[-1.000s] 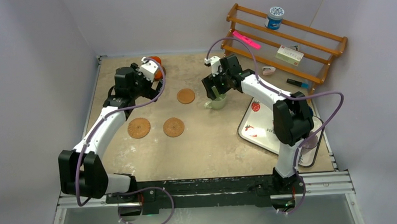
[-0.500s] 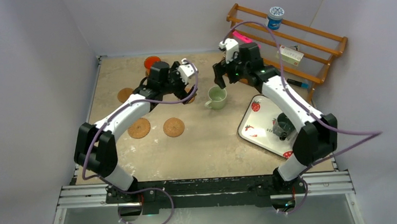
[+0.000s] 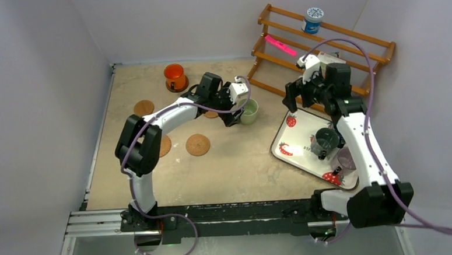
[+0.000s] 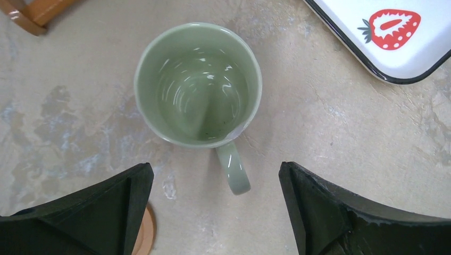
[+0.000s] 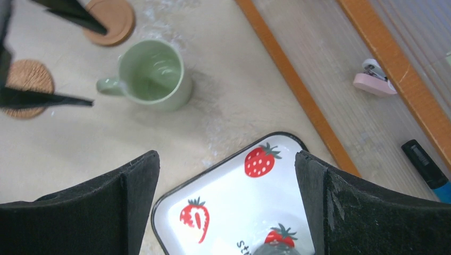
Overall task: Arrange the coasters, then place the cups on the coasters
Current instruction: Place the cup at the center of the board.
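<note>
My left gripper comes down around the pale green cup's handle (image 4: 232, 169) next and closes on it, since the handle lies below the gripper, between its open fingers.
The pale green cup (image 3: 249, 110) (image 4: 198, 85) stands upright on the bare table. Its handle (image 4: 234, 170) points toward my left gripper (image 3: 237, 109) (image 4: 215, 212), which is open with the handle just ahead of its fingertips and apart from them. My right gripper (image 3: 302, 102) (image 5: 226, 159) hangs open and holds nothing above the far corner of the strawberry tray (image 3: 292, 153) (image 5: 228, 175). On the tray stand a dark grey-teal cup (image 3: 325, 141) and a purple-grey cup (image 3: 347, 159). The orange cup (image 3: 175, 76) is at the back left. Cork coasters (image 3: 144, 107) (image 3: 197, 144) lie on the table, and a darker coaster (image 5: 110, 18) lies beside the green cup.
A wooden rack (image 3: 347, 39) at the back right carries a blue-and-white tub (image 3: 312, 19) and a pink marker (image 3: 280, 44). A blue pen (image 5: 425, 164) and a small pink object (image 5: 375, 82) lie under it. Walls close in the table on three sides.
My left arm swung from the orange cup across to the green cup. My right arm let the green cup go and pulled back right, over the tray.
</note>
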`<state>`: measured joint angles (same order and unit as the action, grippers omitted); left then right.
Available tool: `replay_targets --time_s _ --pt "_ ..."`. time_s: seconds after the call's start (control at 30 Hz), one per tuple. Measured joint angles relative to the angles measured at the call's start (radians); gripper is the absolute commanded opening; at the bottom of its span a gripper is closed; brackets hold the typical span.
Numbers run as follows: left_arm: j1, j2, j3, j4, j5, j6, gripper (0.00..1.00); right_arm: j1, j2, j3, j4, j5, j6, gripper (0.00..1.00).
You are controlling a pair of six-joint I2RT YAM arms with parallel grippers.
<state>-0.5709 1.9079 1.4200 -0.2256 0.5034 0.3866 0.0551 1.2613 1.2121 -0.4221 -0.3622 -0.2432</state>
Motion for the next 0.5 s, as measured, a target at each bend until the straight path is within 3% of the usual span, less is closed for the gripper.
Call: replay_targets --time_s 0.17,0.5 --pt "-0.002 0.049 0.026 -0.024 0.017 -0.003 0.89 -0.065 -0.119 -0.068 -0.012 -0.087 -0.068 0.99" --pt "-0.006 0.141 0.077 -0.029 -0.012 -0.037 0.73 -0.116 -0.159 -0.164 -0.005 -0.158 -0.127 0.99"
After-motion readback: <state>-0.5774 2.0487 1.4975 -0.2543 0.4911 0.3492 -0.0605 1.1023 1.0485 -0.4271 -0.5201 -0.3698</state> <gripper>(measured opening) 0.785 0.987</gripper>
